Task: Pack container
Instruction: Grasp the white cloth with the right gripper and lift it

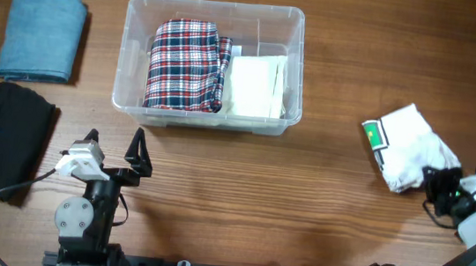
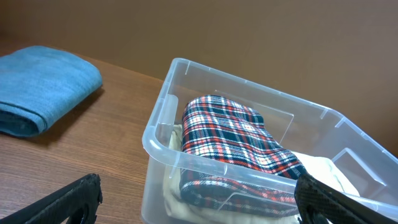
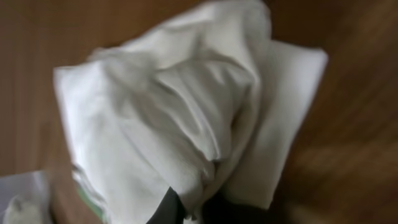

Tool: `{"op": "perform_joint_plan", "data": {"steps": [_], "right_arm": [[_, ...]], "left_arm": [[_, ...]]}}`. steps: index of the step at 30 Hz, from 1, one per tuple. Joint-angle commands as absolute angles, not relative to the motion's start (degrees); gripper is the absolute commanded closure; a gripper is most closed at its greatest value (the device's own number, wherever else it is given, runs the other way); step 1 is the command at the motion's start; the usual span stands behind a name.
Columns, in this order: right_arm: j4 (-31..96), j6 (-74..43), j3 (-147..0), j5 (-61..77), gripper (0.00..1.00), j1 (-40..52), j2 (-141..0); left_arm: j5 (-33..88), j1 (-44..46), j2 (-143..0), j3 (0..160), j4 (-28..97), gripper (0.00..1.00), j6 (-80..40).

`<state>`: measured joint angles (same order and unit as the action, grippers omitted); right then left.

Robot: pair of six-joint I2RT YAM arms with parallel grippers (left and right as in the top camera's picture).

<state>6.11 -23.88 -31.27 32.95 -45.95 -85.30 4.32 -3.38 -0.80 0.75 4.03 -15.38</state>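
Observation:
I will move my right gripper outward and to the left in the overhead view, to release over the folded white garment (image 1: 256, 84). That garment sits lower than the plaid one.
The clear plastic container (image 1: 205, 112) stands at the table's upper middle, holding a folded plaid garment (image 1: 185, 64) and a folded white garment (image 1: 256, 84); it also shows in the left wrist view (image 2: 163, 134). My left gripper (image 1: 110, 157) is open and empty, just in front of the container's near left corner. My right gripper (image 1: 435, 183) is shut on a white garment with a green patch (image 1: 405, 143) at the far right, holding it bunched; the cloth fills the right wrist view (image 3: 180, 118).
A folded blue garment (image 1: 41, 33) lies at the back left and also shows in the left wrist view (image 2: 43, 87). A folded black garment (image 1: 3, 135) lies at the front left. Bare wood lies between the container and the right arm.

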Motion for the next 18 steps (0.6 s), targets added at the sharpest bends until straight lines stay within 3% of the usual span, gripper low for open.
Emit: {"op": "perform_joint_plan", "data": {"steps": [1, 18], "right_arm": [[8.7, -21.3, -38.4, 36.8, 0.96, -40.2, -86.1], [48.7, -0.4, -82.4, 36.1, 0.96, -17.7, -86.0]], "left_arm": [[4.0, -3.1, -0.4, 0.3, 4.1, 0.0, -15.3], [4.0, -3.1, -0.4, 0.3, 4.1, 0.0, -15.3]]}}
